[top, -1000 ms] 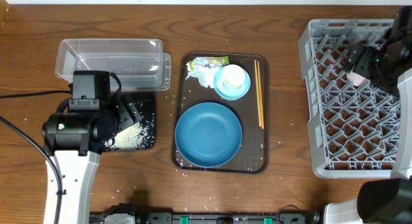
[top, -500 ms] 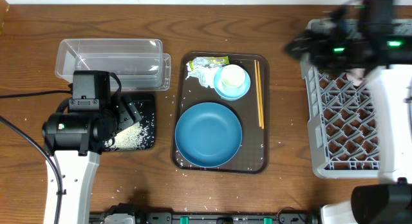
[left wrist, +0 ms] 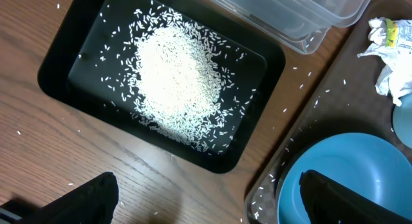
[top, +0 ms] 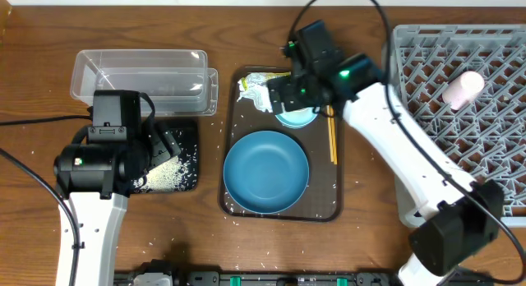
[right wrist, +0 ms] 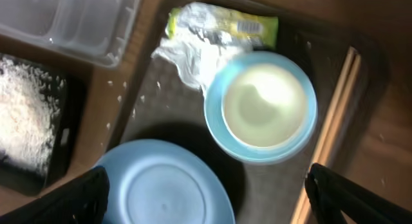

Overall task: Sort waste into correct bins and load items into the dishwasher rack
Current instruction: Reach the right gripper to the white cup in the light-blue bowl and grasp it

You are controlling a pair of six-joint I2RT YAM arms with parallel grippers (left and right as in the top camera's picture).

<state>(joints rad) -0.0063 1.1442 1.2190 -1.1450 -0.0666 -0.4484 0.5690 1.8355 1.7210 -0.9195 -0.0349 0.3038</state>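
The white cup's opening faces up, so next my right gripper will go down over the light-blue bowl, with its fingers on either side of the white cup's rim on the tissue side.
My right gripper hangs open over the brown tray, behind the large blue dish and about above the light-blue bowl, which has the white cup inside it. A crumpled tissue and a green-yellow wrapper lie behind the bowl. Chopsticks rest along the tray's right side. My left gripper is open above bare wood beside the black tray, which holds a heap of rice. The pink cup lies in the dishwasher rack.
The clear tub stands behind the black tray. Stray rice grains dot the wood and the brown tray. My right arm stretches from the front right across the gap between tray and rack.
My right arm has swung left from the rack to above the bowl on the brown tray, uncovering the pink cup in the rack. The left arm has not moved.
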